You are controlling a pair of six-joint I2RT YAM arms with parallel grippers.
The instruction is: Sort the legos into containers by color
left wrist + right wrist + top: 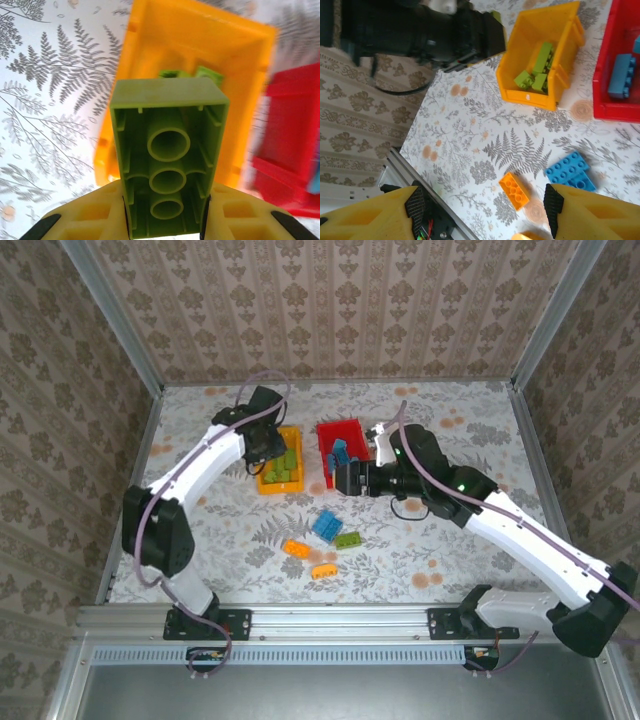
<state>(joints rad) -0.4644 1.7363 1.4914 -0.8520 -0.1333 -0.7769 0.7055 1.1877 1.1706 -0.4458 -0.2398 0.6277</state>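
Note:
My left gripper lowers the green lego into the yellow-orange container next, then releases it.
My left gripper [267, 445] hangs over the yellow-orange container [275, 487], shut on a green lego [167, 160] whose hollow underside faces the left wrist camera. More green legos [192, 74] lie in that container [165, 40]. The red container [350, 430] beside it holds blue legos [620, 75]. My right gripper [484, 207] stands open above the table, nothing between its fingers, just in front of the red container [601, 75]. Loose on the table lie two blue legos [327, 525], a green one [348, 539] and two orange ones [296, 548] [324, 570].
A white container [384, 447] sits right of the red one, mostly hidden behind my right arm. The left arm's dark wrist [420, 30] reaches over the yellow-orange container [530, 97]. Metal rails and patterned walls enclose the table.

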